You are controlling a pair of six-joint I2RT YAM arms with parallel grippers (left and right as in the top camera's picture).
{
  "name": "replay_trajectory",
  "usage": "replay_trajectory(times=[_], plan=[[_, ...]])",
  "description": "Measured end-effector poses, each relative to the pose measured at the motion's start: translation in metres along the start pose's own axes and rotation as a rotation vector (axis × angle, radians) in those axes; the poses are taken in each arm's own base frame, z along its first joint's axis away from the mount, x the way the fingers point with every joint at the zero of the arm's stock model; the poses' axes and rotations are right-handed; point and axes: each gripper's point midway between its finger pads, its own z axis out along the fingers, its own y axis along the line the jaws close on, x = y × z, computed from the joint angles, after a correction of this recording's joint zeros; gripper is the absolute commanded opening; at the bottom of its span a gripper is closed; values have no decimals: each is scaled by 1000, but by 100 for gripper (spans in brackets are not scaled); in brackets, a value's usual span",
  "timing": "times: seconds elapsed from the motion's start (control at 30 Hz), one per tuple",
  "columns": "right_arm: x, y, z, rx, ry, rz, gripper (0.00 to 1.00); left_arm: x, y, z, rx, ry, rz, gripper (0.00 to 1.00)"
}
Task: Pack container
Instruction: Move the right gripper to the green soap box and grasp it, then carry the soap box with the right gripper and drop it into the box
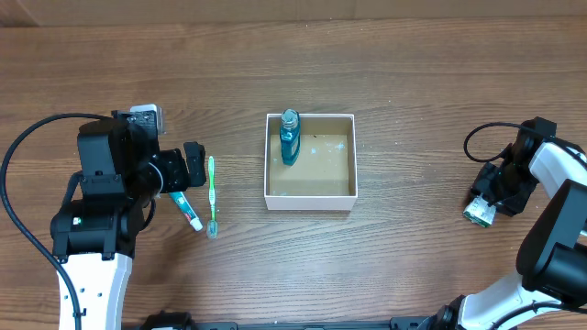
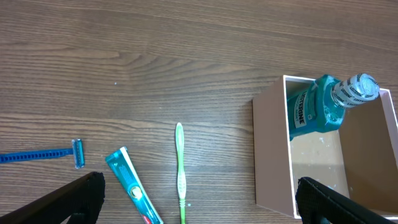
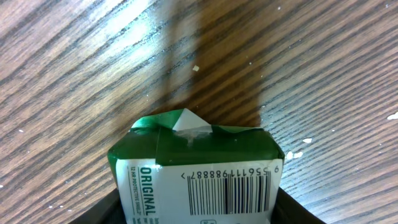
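My right gripper should next lift the package [image 3: 199, 168] over the container's side, lower it and release it, as the bare container bottom beside the bottle lies to its left in the overhead view.
The container [image 1: 310, 201] is a white-walled square box with a brown floor in the middle of the table. A blue mouthwash bottle [image 1: 290, 137] stands in its back left corner. My left gripper [image 1: 194, 165] is open and empty, hovering left of the box over a green toothbrush [image 1: 212, 195] and a teal toothpaste tube [image 1: 186, 210]. In the left wrist view the toothbrush [image 2: 180, 171] and tube [image 2: 129, 186] lie between the wide-open fingers [image 2: 199, 214], with the container wall [image 2: 272, 149] to the right. My right gripper [image 1: 481, 212] is shut on a green and white package [image 3: 199, 168] at the far right.
A blue razor [image 2: 43, 154] lies on the table left of the toothpaste; it is hidden under my left arm in the overhead view. The mouthwash bottle [image 2: 320, 107] stands in the container's back left corner in the left wrist view. A black cable [image 1: 481, 137] loops near the right arm.
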Motion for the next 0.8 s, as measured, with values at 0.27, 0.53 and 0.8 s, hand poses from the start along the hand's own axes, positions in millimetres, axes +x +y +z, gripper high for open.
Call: replay_trajectory(times=[0.27, 0.53, 0.8], plan=[[0, 0, 0, 0, 0, 0, 35, 0, 0, 0, 0, 0, 0, 100], [0, 8, -20, -15, 41, -12, 24, 0, 0, 0, 0, 0, 0, 100], [-33, 64, -114, -80, -95, -128, 23, 0, 0, 0, 0, 0, 0, 100]])
